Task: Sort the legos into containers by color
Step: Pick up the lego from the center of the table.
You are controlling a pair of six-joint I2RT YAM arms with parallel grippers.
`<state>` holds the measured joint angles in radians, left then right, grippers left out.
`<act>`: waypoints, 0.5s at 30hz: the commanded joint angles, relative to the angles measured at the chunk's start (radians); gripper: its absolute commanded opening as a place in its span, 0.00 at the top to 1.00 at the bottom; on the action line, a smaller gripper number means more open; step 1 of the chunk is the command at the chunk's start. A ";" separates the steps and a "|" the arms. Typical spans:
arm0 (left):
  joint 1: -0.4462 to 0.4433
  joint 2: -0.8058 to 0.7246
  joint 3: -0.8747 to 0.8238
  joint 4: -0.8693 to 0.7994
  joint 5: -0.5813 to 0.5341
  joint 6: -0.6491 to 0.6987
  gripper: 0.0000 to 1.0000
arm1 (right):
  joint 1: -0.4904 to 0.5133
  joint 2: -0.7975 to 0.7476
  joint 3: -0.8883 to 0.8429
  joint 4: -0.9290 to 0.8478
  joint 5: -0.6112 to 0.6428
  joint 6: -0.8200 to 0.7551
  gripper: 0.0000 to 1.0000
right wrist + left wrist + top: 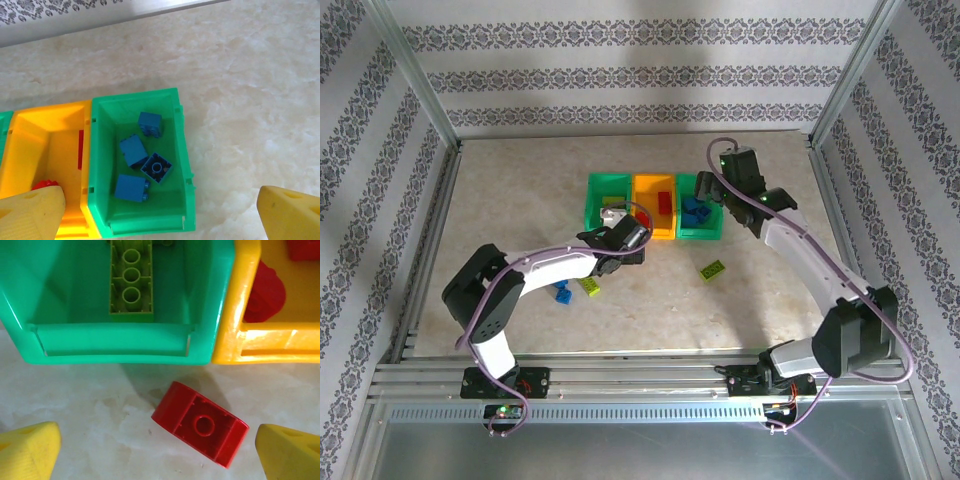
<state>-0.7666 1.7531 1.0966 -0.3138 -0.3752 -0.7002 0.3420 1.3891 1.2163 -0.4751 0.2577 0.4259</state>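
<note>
My left gripper needs to go down around the red lego's hollow body [201, 425] next and then close.
Three joined containers stand mid-table: a green bin [608, 200], an orange bin [654, 208] and a second green bin [699, 212]. My left gripper [159, 452] is open and low over the table, just in front of the left green bin [115, 347]. A red lego [200, 423] lies upside down between its yellow fingers [27, 452], untouched. A yellow-green lego [131, 282] lies in that bin, and red legos [265, 292] lie in the orange bin [240, 340]. My right gripper [160, 212] hangs open and empty above the right green bin [182, 150], which holds several blue legos [156, 167].
Loose on the table nearer the arm bases are two blue legos [561, 293], a yellow-green lego [589, 286] and another yellow-green lego [712, 270]. Patterned walls and a metal frame [420, 110] close in the tabletop on three sides.
</note>
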 commanded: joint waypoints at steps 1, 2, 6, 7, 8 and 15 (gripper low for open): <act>-0.011 0.031 0.045 -0.053 -0.055 -0.042 0.00 | 0.019 -0.077 -0.041 0.030 0.031 0.029 0.02; -0.011 0.040 0.053 -0.054 -0.054 -0.044 0.00 | 0.023 -0.095 -0.052 0.035 0.034 0.032 0.02; -0.011 0.081 0.090 -0.062 -0.053 -0.045 0.00 | 0.031 -0.138 -0.074 0.037 0.040 0.036 0.02; -0.011 0.092 0.099 -0.064 -0.050 -0.041 0.00 | 0.034 -0.144 -0.077 0.036 0.041 0.037 0.02; -0.012 0.103 0.108 -0.068 -0.047 -0.039 0.00 | 0.035 -0.150 -0.079 0.035 0.044 0.039 0.02; -0.011 0.152 0.124 -0.092 -0.019 -0.029 0.00 | 0.038 -0.176 -0.095 0.036 0.049 0.047 0.02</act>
<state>-0.7666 1.8778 1.2030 -0.3504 -0.3965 -0.7200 0.3706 1.2366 1.1393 -0.4515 0.2806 0.4500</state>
